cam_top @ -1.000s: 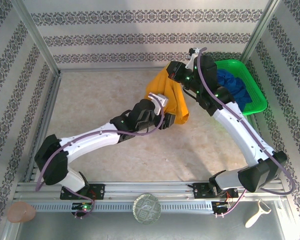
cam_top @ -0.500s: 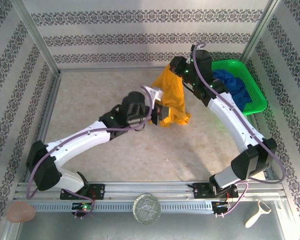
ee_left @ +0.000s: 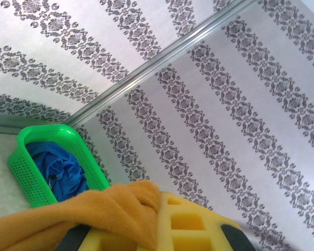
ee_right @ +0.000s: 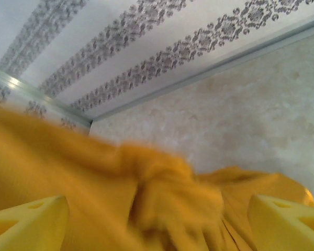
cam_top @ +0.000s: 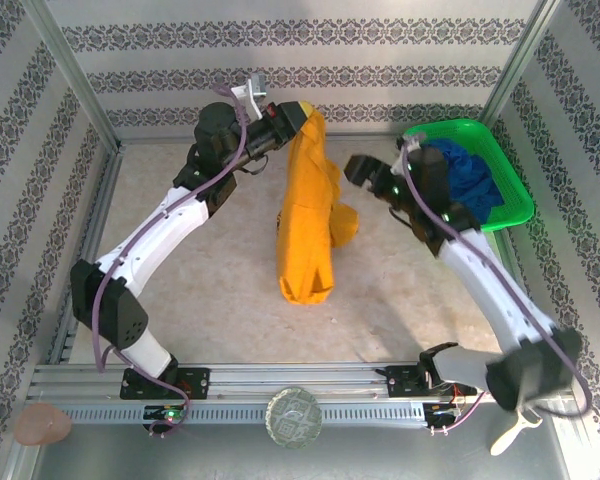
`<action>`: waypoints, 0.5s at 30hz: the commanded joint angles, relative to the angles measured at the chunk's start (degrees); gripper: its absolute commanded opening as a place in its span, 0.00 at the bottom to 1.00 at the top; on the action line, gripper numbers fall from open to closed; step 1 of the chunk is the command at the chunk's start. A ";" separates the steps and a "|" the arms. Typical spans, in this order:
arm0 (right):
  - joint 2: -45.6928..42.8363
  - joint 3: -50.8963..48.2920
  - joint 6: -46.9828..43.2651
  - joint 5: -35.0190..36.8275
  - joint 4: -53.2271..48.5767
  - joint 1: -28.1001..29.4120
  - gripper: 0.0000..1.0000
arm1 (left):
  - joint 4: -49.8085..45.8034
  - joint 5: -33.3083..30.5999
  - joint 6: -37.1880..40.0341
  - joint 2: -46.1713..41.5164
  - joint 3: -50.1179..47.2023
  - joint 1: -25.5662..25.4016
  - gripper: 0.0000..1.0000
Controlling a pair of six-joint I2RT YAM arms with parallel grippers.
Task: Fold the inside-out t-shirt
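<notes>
The right gripper next draws back and across to close on the shirt's near end, hanging loose while the left gripper holds the shirt's top end.
The inside-out t-shirt is mustard cloth, hanging as a long bunched strip from the back of the table down to its middle. My left gripper is raised near the back wall and shut on the shirt's top end. In the left wrist view its yellow fingers pinch a fold of the shirt. My right gripper stands open just right of the hanging cloth, at its mid-height. In the right wrist view its fingertips are spread wide, with the blurred shirt close in front of them.
A green basket holding a dark blue garment stands at the back right, behind the right arm; both show in the left wrist view, basket and garment. Patterned walls and metal posts close in three sides. A white peeler lies beyond the near rail.
My left gripper shut on the shirt and swung up and back to the wall, drawing the cloth out long. My right gripper let go and pulled off to the right.
</notes>
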 commanded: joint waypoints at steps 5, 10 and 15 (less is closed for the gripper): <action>-12.87 -22.82 -4.99 5.62 12.65 12.49 0.91 | 2.78 1.97 -3.93 1.16 9.45 1.47 0.00; -9.24 -27.01 -4.56 9.80 18.13 18.98 0.92 | 0.04 1.44 -2.84 1.91 13.43 1.82 0.00; -0.45 -26.58 -4.69 10.67 24.31 21.18 0.92 | -3.07 1.08 -1.69 2.90 18.28 2.00 0.00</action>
